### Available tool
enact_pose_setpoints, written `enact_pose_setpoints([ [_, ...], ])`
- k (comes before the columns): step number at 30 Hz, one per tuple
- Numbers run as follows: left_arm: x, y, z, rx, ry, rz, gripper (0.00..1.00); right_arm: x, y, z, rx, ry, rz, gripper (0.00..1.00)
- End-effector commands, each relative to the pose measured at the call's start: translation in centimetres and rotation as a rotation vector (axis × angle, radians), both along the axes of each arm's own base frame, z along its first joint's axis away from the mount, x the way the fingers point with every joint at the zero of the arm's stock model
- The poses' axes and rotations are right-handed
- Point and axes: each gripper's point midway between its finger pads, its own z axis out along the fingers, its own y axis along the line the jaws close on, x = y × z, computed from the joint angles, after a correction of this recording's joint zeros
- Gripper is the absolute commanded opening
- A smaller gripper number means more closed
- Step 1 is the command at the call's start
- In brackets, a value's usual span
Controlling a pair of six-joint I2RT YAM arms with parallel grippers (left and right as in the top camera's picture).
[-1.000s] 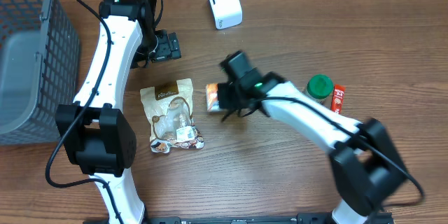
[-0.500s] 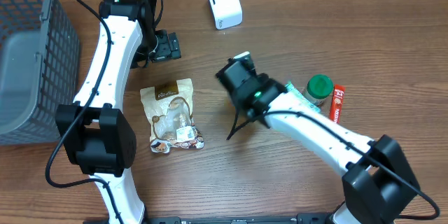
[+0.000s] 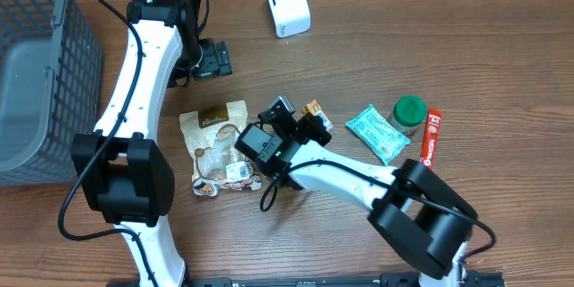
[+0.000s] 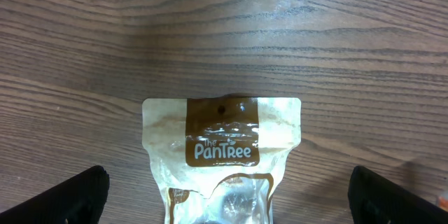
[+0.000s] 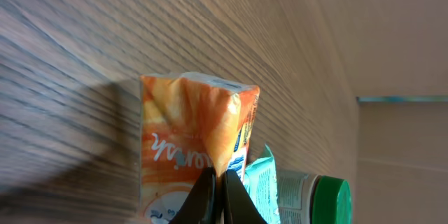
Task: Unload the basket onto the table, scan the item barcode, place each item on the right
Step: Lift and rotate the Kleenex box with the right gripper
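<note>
My right gripper will next lower the orange packet [image 3: 316, 109] onto the bare wood between the snack pouch and the teal packet and let go of it, because that spot is clear.
My right gripper [image 3: 307, 121] is shut on a small orange drink carton [image 3: 316, 109], held a little above the middle of the table. In the right wrist view the two fingers [image 5: 210, 199] pinch a folded edge of the carton [image 5: 185, 133]. The white barcode scanner [image 3: 287, 4] stands at the back of the table, well apart from the carton. My left gripper [image 3: 209, 58] hovers open at the back left, just beyond the top of a beige and brown snack pouch [image 4: 222, 161]. Nothing lies between its fingers [image 4: 77, 196].
A grey wire basket [image 3: 40, 63] fills the far left. The snack pouch [image 3: 220, 148] lies just left of my right wrist. A teal packet [image 3: 377, 131], a green-lidded jar [image 3: 410, 111] and a red stick pack [image 3: 430, 137] lie to the right.
My right arm has swung round with the carton: its wrist now sits lower and to the left, the carton has moved slightly right, and the teal packet is uncovered. The left arm is unmoved.
</note>
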Motion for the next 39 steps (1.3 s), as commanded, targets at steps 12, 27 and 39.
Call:
enact_pose_setpoints([
  [12,0.3,0.1,0.4,0.006,-0.016,-0.012,1.00,-0.3,-0.1,-2.3,-0.118,-0.003,0.017,0.04],
  [27,0.3,0.1,0.4,0.006,-0.016,-0.012,1.00,-0.1,0.2,-1.5,-0.098,-0.014,0.013,0.50],
  [39,0.3,0.1,0.4,0.006,-0.016,-0.012,1.00,0.4,3.4,2.8,0.244,0.140,0.019,0.84],
])
